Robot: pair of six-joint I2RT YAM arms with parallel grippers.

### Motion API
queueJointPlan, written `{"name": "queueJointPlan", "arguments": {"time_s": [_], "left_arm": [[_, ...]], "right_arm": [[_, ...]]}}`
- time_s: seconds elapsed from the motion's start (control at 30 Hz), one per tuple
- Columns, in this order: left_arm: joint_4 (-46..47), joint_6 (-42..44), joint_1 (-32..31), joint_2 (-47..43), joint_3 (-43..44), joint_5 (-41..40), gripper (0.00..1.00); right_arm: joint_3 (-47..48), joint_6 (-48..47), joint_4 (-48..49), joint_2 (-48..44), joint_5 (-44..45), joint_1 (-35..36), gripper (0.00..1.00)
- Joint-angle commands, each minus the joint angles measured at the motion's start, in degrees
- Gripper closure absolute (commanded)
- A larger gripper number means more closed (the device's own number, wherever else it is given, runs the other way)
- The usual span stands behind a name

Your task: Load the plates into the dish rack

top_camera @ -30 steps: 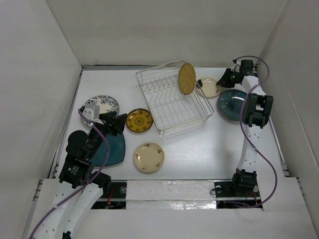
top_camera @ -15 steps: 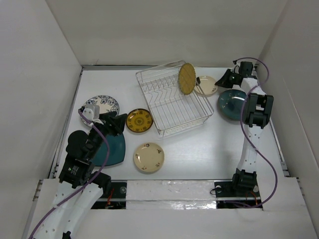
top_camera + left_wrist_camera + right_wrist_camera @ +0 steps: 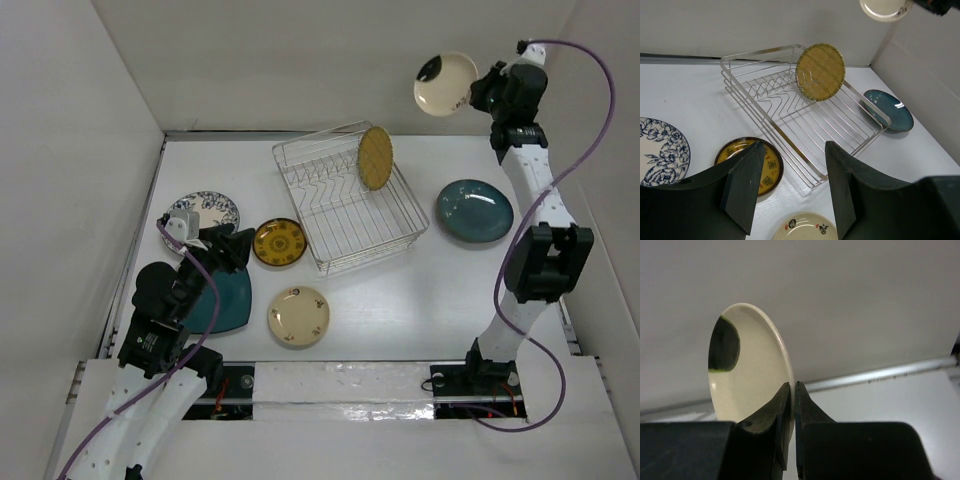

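Next, my right gripper swings toward the rack, turning, then lowers the cream plate down beside the tan grid plate, because the wire slots there are empty.
The silver wire dish rack (image 3: pixel 345 200) stands mid-table with the tan grid plate (image 3: pixel 376 158) upright in it; both show in the left wrist view, the rack (image 3: pixel 790 107) and the tan plate (image 3: pixel 820 72). My right gripper (image 3: pixel 478 92) is shut on a cream plate (image 3: pixel 445 83), held high above the table's far right; its rim sits between the fingers (image 3: pixel 793 400). My left gripper (image 3: pixel 232 247) is open and empty, above the dark teal squarish plate (image 3: pixel 222 302). On the table lie the blue-white floral plate (image 3: pixel 210 210), yellow plate (image 3: pixel 279 241), second cream plate (image 3: pixel 298 316) and round teal plate (image 3: pixel 474 210).
White walls enclose the table on the left, back and right. The right arm's purple cable (image 3: pixel 590 110) loops near the right wall.
My right gripper has lifted the cream plate from the table beside the rack, high up toward the back wall. The left arm has not moved.
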Motion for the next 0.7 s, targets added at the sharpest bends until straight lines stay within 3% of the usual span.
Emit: {"name": "queueJointPlan", "arguments": {"time_s": [0.0,0.13,0.37,0.67], "left_arm": [[1.77,0.9,0.23,-0.43,1.09,-0.55,0.52],[1.59,0.81,0.23,-0.96,1.0,-0.82,0.52],[1.5,0.81,0.23,-1.4,1.0,-0.55,0.52],[1.59,0.9,0.23,-1.67,1.0,-0.2,0.52]], "right_arm": [[4.28,-9.49,0.64,-2.37,12.96,10.69,1.0],[12.97,-23.54,-4.74,1.92,27.38,20.56,1.0],[22.13,-35.08,-8.88,10.71,46.01,30.94,1.0],[21.09,-38.17,-9.32,15.56,51.57,34.99,1.0]]}}
